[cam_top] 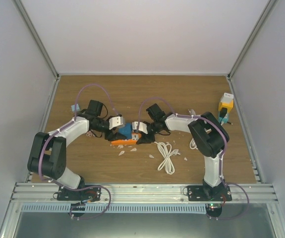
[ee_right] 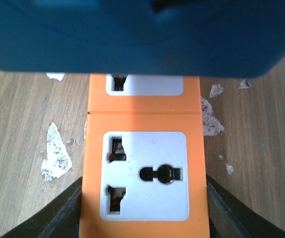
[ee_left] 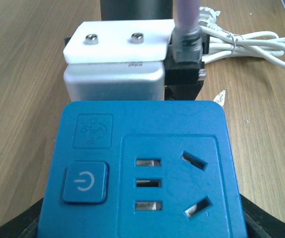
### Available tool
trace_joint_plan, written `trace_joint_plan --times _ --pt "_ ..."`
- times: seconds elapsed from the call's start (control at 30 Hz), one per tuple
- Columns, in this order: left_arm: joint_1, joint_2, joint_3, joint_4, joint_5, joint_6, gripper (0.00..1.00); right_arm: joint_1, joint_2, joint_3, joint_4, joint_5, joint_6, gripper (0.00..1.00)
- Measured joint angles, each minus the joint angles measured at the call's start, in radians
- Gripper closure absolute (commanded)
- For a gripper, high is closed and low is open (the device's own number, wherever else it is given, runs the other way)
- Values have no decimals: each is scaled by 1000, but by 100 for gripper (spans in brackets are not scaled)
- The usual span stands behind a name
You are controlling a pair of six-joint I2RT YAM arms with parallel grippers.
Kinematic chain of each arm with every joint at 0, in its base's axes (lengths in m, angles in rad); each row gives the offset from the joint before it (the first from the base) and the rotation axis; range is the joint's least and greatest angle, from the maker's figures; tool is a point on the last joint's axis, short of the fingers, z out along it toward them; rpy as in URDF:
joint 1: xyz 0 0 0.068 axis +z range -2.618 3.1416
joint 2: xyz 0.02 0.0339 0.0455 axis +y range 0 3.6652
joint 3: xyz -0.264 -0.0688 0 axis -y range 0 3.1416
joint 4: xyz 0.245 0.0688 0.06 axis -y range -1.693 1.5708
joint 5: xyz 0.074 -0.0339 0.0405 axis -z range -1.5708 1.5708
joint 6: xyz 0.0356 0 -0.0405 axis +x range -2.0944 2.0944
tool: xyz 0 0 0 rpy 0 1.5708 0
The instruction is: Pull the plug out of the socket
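Note:
My left gripper carries the blue block (cam_top: 127,131) clear of the wood away from the orange strip, below and to the left in the top view, next, then lowers and releases it.
A blue plug block (cam_top: 127,131) with a power button and sockets on its face sits over an orange power strip (cam_top: 123,143) at the table's middle. My left gripper (cam_top: 116,133) is shut on the blue block (ee_left: 142,173), with dark fingers (ee_left: 13,225) at its sides. My right gripper (cam_top: 143,135) is shut on the orange strip (ee_right: 142,119), with fingers (ee_right: 53,213) either side of a white socket. In the right wrist view the blue block (ee_right: 132,34) covers the strip's far socket. Its pins are hidden, so I cannot tell if they are seated.
A coiled white cable (cam_top: 166,157) lies right of the strip and also shows in the left wrist view (ee_left: 261,44). A yellow device (cam_top: 225,106) stands at the far right. White scraps (cam_top: 121,152) litter the wood. Enclosure walls stand on three sides.

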Motion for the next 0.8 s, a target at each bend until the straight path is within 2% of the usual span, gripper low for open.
trace_joint_plan --times 0.3,0.47,0.8 --pt "11 -43 -7 -15 -27 64 75 3 0 2 -3 13 0 78" --pt "58 -75 11 -109 -96 132 75 4 0 2 -3 14 6 76" --pt "272 -190 93 -389 -403 394 74 6 0 8 -5 26 26 74"
